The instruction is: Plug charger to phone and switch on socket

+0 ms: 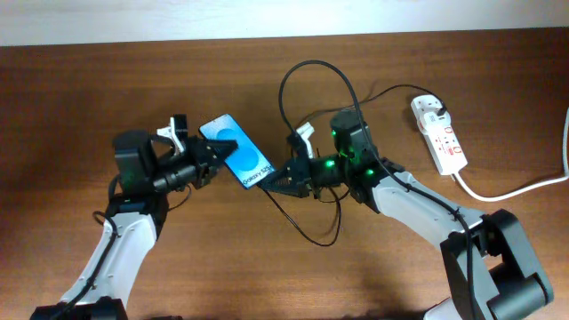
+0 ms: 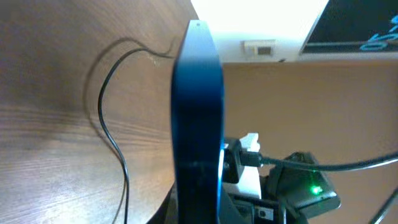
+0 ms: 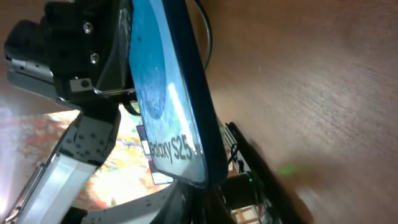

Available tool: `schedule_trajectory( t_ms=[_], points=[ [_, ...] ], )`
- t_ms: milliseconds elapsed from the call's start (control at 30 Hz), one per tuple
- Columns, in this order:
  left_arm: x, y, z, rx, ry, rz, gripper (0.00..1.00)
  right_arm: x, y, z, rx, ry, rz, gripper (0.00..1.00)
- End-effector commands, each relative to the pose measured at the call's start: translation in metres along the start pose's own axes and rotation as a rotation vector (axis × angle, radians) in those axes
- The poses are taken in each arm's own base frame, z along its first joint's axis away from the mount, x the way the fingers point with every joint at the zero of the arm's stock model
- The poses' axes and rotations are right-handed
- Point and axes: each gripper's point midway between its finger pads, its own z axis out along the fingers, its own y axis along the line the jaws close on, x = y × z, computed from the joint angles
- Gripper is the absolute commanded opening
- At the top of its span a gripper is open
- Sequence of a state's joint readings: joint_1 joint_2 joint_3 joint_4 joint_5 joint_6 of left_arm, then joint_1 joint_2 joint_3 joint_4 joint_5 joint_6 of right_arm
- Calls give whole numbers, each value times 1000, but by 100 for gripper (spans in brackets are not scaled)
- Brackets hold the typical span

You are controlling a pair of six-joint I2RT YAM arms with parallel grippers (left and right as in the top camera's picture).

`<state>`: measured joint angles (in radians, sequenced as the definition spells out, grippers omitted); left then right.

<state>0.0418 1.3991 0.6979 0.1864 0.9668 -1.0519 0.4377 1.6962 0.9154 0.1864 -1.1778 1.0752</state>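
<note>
The robot's right gripper should next move away from the phone [image 1: 240,153] and down to let go of the connector end of the charger on the bare tabletop, which is clear below the gripper's fingers.
The phone [image 1: 240,153], blue screen up, is held tilted above the table by my left gripper [image 1: 210,156], which is shut on one long edge. My right gripper [image 1: 277,184] is shut at the phone's "Galaxy" end, holding the end of the thin black charger [image 1: 313,62]; the connector tip is hidden at the phone's edge. The right wrist view shows the phone [image 3: 165,93] with its lower edge right at my right jaws [image 3: 239,186]. The left wrist view shows the phone [image 2: 198,112] edge-on. The cable loops back to a plug in the white socket [image 1: 442,135].
The socket's thick white cord [image 1: 524,185] runs off the right edge. Loose loops of the charger [image 2: 107,127] lie on the wooden table [image 1: 222,267] behind and under my right arm. Both arms meet near the table's middle.
</note>
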Motion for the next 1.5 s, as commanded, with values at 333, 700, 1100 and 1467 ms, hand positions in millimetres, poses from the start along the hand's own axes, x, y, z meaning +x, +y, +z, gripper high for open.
schedule_trajectory(
  t_ms=[333, 700, 1100, 1467],
  points=[
    [34, -17, 11, 55, 145, 13, 0, -9, 12, 9, 7, -53, -37, 4],
    [34, -21, 11, 72, 148, 33, 0, -10, 12, 9, 10, -60, -37, 4],
    [-11, -48, -63, 265, 109, 148, 0, -36, -90, -28, 499, -281, -122, 4],
    [-5, -51, -52, 261, 118, 178, 0, -20, -149, -73, 866, -228, -177, 46]
  ],
)
